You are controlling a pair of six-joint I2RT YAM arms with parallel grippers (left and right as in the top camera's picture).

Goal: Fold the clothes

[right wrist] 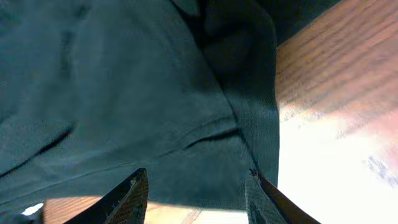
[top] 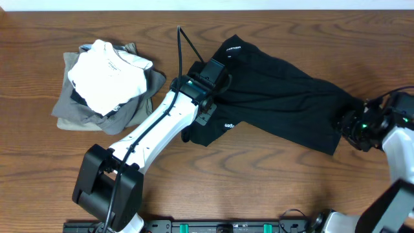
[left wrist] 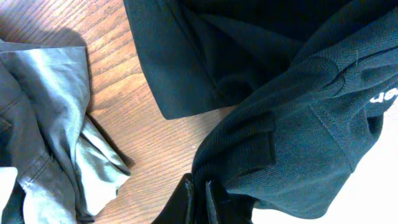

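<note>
My right gripper comes down open onto the creased fold at the shirt's outstretched end (top: 332,133) (right wrist: 212,142) next and closes there, since that fabric lies below its spread fingers.
The clothes, a black polo shirt (top: 278,97), lie stretched from the table's middle out to the right, with white lettering near the lower left corner. My left gripper (top: 212,97) is at the shirt's left end. In the left wrist view it (left wrist: 200,194) is shut on a bunched fold of the black fabric (left wrist: 286,130). My right gripper (top: 348,124) is at the shirt's right end. In the right wrist view it (right wrist: 196,190) stands open, and the shirt's edge (right wrist: 124,93) lies loose between the fingers (right wrist: 134,196).
A pile of folded garments (top: 107,81), white on top of grey and olive, sits at the left; its grey cloth (left wrist: 50,130) shows close beside the left gripper. Bare wooden table (top: 272,181) lies in front of the shirt.
</note>
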